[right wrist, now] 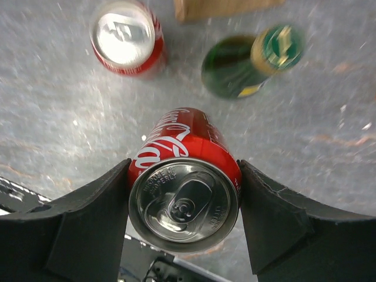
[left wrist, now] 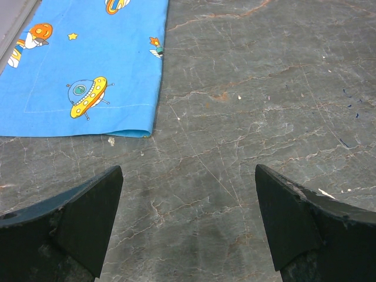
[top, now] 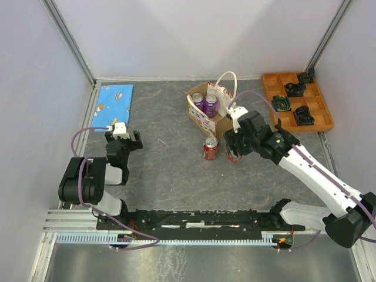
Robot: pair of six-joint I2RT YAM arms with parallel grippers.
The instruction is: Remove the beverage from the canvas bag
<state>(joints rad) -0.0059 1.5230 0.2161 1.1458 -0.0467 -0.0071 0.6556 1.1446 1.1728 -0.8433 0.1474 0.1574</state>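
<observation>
I will next lower the cola can straight down with my right gripper and let go of it on the bare tabletop [top: 233,167] beside the other red can, because that spot below is clear.
The tan canvas bag [top: 207,117] with cream handles stands at the back middle of the table, and its corner shows in the right wrist view [right wrist: 223,7]. Two purple cans [top: 211,104] stand inside it. My right gripper [top: 234,155] [right wrist: 184,202] is in front of and to the right of the bag. It is shut on a red cola can [right wrist: 185,194], held by its sides well above the table. Another red can [top: 211,148] [right wrist: 126,38] stands on the table to the left of it. A green bottle [right wrist: 252,59] stands near the bag. My left gripper [top: 123,143] [left wrist: 188,223] is open and empty, far to the left.
An orange compartment tray [top: 322,117] holding dark objects sits at the back right. A blue cloth [top: 114,106] [left wrist: 82,64] printed with cartoon spaceships lies at the back left, just ahead of my left gripper. Walls enclose the back and sides.
</observation>
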